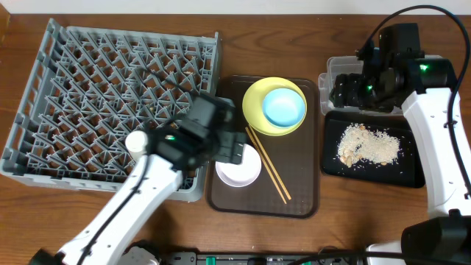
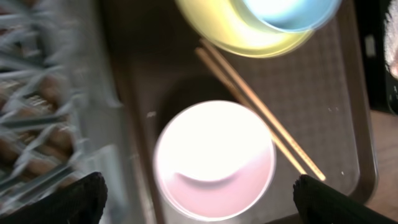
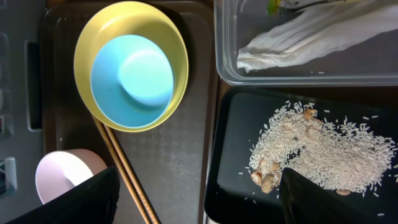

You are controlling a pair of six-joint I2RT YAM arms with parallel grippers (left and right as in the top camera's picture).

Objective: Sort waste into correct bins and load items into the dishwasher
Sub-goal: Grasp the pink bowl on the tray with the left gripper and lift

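Observation:
Next, my left gripper shifts toward the chopsticks, then lowers onto the bowl's rim on their side [image 1: 259, 163] [image 2: 270, 142], since the pink bowl lies below my open fingers.
On the brown tray, the pink bowl [image 1: 238, 169] [image 2: 214, 162] lies under my left gripper [image 1: 234, 153] [image 2: 202, 208], which is open, its fingers wide on either side of the bowl and not touching it. Two chopsticks [image 1: 267, 165] [image 2: 261, 121] [image 3: 124, 177] lie beside it. The blue bowl [image 1: 284, 107] [image 3: 130, 78] sits in the yellow bowl [image 1: 254, 110] [image 3: 87, 56]. My right gripper [image 1: 347, 88] [image 3: 199, 208] hangs open and empty over the bins. White paper [image 3: 311, 34] and a wrapper [image 3: 280, 5] lie in the clear tub [image 1: 331, 73] [image 3: 227, 68]. Food scraps [image 1: 368, 145] [image 3: 323, 149] lie in the black tray [image 1: 331, 158] [image 3: 236, 162].
The grey dish rack [image 1: 110, 96] fills the left of the table, its edge [image 2: 37, 93] close beside my left gripper. The dark brown serving tray [image 1: 294, 191] [image 2: 348, 112] [image 3: 186, 143] lies between the rack and the bins.

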